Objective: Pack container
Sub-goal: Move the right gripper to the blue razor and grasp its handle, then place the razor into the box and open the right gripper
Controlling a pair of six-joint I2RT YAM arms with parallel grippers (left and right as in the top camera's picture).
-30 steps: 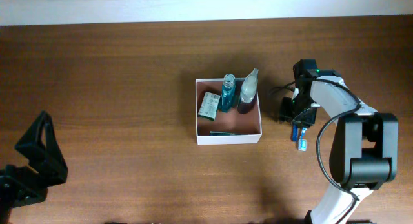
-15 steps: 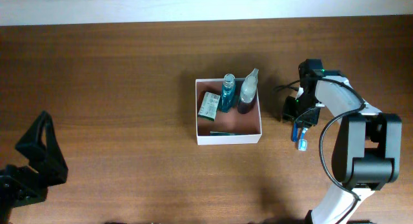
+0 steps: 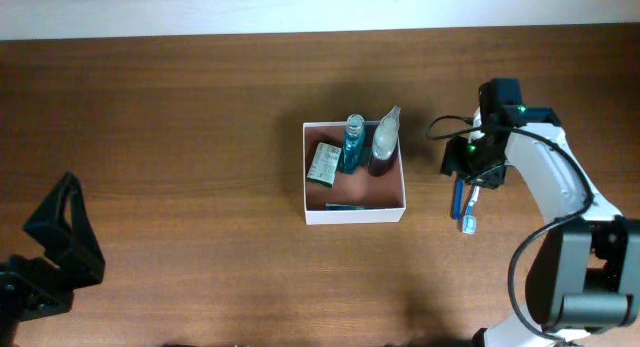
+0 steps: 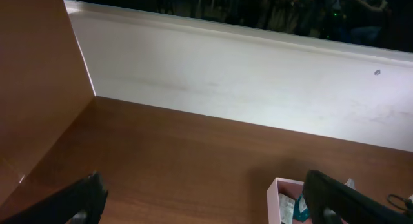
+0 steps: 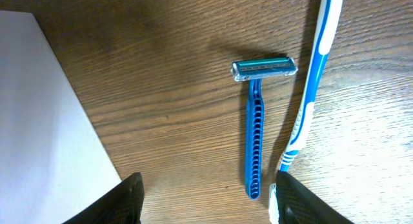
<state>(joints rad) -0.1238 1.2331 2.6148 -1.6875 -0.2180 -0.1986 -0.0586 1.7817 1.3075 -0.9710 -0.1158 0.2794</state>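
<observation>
My right gripper has the blue razor's handle below its open fingers, close by the toothbrush (image 5: 311,88), and will next lower and pull slightly back onto that handle.
The container (image 3: 354,215) is a square white-walled box with a reddish-brown inside at mid table. It holds a teal bottle (image 3: 352,143), a clear bottle (image 3: 383,141) and a pale packet (image 3: 323,164). Its corner shows in the left wrist view (image 4: 279,193) and its white wall in the right wrist view (image 5: 45,121). A blue razor (image 5: 255,124) and a blue-and-white toothbrush (image 5: 311,88) lie on the table right of the container, also in the overhead view (image 3: 457,198) (image 3: 470,211). My right gripper (image 5: 205,201) is open above their near ends. My left gripper (image 4: 206,201) is open and empty at the far left.
The wooden table (image 3: 180,137) runs to a white wall (image 4: 245,82) at the back. A black cable (image 3: 448,122) loops beside my right arm.
My right gripper has moved right and slightly back, away from the container's right wall, to above the razor and toothbrush. The left arm has not moved.
</observation>
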